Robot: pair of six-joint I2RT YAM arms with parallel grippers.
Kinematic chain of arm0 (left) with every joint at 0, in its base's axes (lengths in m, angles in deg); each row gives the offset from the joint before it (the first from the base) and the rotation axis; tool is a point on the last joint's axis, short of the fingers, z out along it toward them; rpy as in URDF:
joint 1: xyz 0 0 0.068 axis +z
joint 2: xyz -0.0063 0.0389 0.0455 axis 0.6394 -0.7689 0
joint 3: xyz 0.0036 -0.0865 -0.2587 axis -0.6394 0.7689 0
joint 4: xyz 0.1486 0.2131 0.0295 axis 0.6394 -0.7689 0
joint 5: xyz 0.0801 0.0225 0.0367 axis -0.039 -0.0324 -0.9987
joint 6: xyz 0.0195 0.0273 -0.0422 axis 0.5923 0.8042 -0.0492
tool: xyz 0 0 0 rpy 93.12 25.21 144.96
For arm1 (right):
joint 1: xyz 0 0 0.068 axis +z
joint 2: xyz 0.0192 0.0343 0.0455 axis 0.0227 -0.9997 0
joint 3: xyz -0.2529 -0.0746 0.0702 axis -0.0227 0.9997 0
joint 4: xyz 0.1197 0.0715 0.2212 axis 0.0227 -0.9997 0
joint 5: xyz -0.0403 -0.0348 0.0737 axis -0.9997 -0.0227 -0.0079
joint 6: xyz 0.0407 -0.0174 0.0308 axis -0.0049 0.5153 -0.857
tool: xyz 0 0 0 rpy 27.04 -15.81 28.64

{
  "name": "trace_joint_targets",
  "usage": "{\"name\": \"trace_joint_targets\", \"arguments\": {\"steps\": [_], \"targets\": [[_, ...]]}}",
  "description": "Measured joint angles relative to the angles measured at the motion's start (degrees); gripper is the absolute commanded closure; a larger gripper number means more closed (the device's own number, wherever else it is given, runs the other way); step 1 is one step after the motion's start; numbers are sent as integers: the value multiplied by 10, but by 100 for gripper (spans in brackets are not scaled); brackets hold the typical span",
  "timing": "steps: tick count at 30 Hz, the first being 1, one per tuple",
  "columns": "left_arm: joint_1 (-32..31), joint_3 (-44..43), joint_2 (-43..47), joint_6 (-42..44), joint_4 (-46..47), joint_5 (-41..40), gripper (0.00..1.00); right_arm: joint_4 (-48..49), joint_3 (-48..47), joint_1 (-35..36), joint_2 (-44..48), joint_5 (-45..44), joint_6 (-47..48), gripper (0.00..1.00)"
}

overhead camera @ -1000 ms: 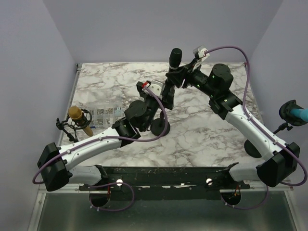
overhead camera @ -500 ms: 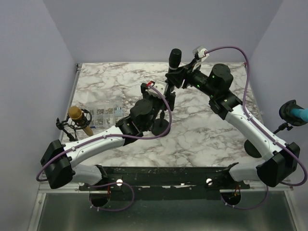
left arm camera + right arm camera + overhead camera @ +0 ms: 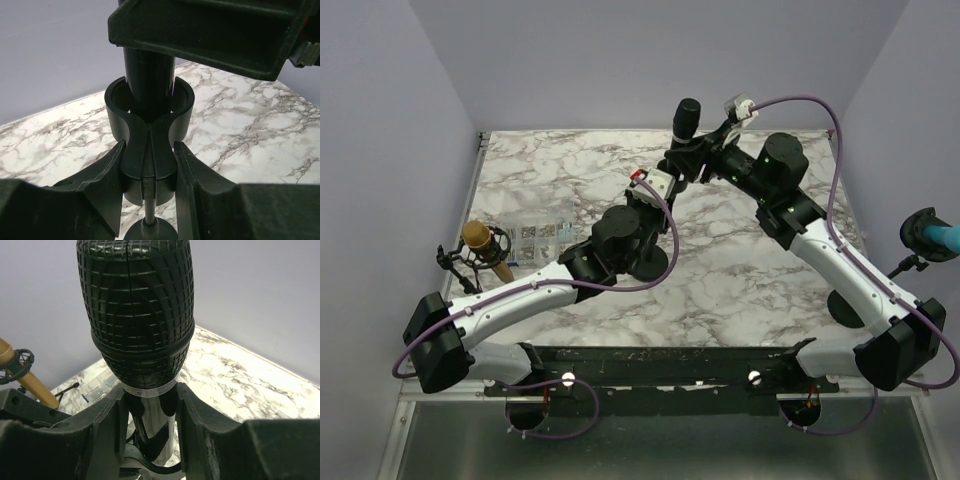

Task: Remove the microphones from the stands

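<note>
Bare marble lies below my right gripper and to its right in the top view, so I will lift the microphone clear, carry it there, lower it and let go.
A black microphone point(image 3: 686, 112) stands upright in the clip of a black stand point(image 3: 650, 262) near the table's centre. My right gripper point(image 3: 688, 155) is shut on the microphone's shiny body just under the mesh head point(image 3: 135, 305), one finger on each side point(image 3: 150, 425). Lower down, my left gripper point(image 3: 665, 195) is shut on the stand's clip point(image 3: 149, 115), with both fingers pressing the clip's narrow neck point(image 3: 149, 170). The microphone's body point(image 3: 149, 70) sits inside the clip's ring. Below are the thin rod and round base point(image 3: 150, 232).
A gold microphone point(image 3: 480, 245) on a small shock-mount stand sits at the table's left edge, beside a clear box of small parts point(image 3: 535, 235). A teal-headed object point(image 3: 930, 232) stands off the right edge. Lilac walls close in the back and sides.
My left gripper has moved up and right to the stand's clip and closed from wide open onto it. The right gripper and the microphone have stayed in place.
</note>
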Motion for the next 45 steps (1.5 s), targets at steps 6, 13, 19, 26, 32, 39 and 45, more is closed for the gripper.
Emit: {"name": "trace_joint_targets", "arguments": {"steps": [6, 13, 19, 26, 32, 39, 45], "targets": [[0, 16, 9, -6, 14, 2, 100, -9, -19, 0, 0, -4, -4, 99], [2, 37, 23, -7, 32, 4, 100, -25, -70, 0, 26, -39, -5, 99], [2, 63, 43, -14, 48, 1, 100, -30, -127, 0, 66, -107, 1, 99], [3, 72, 52, -29, 50, -12, 100, -16, -72, 1, 124, -309, 12, 99], [5, 64, 44, -46, 45, -16, 46, -33, 76, 1, 119, -410, -9, 99], [6, 54, 42, -87, -27, -6, 8, -115, 126, 1, 43, -448, -35, 99], [12, 54, 45, -101, -93, 13, 1, -135, 122, -1, 16, -492, -29, 99]]}}
